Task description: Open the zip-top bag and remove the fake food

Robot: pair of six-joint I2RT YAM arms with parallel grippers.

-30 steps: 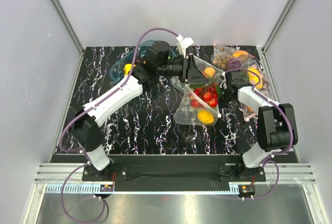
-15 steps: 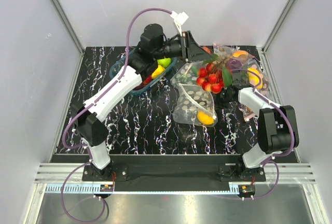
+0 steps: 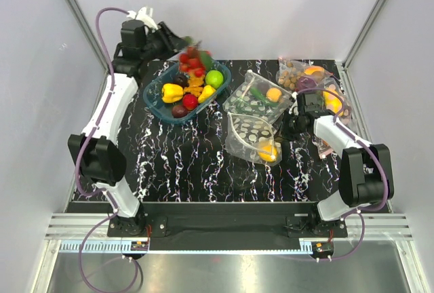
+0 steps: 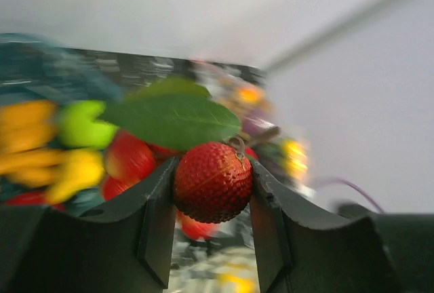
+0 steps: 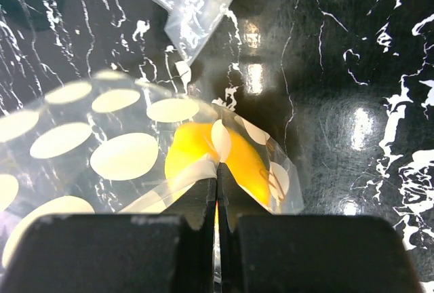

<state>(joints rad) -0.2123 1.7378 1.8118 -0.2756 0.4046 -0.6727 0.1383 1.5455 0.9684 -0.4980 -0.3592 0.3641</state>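
The leafy berry cluster (image 3: 191,59) is still hanging high over the blue tub (image 3: 154,100). My left gripper will next tilt down and lower the cluster onto the pieces inside.
The zip-top bag (image 3: 249,132), clear with white dots, lies mid-table with a small yellow-orange fruit (image 3: 268,151) inside. My right gripper (image 3: 289,127) is shut on the bag's right edge; in the right wrist view its jaws (image 5: 217,174) pinch the film of the bag (image 5: 129,154) just in front of the yellow fruit (image 5: 193,147). My left gripper (image 3: 173,41) is raised at the back left, shut on a red berry (image 4: 213,181) of the leafy berry cluster (image 3: 191,59), which hangs over the blue tub (image 3: 154,100). A green leaf (image 4: 173,120) sticks up above the berry.
The tub holds a yellow pepper (image 3: 172,92), a lime-green apple (image 3: 214,78), a dark plum (image 3: 180,110) and other pieces. A second dotted bag (image 3: 258,100) with a green and an orange piece lies behind the first. A bag of brown balls (image 3: 291,72) sits at the back right.
My left arm has swung from above the bags to the back left, carrying the berry cluster out of the bag and over the tub. The right gripper has kept its hold on the bag.
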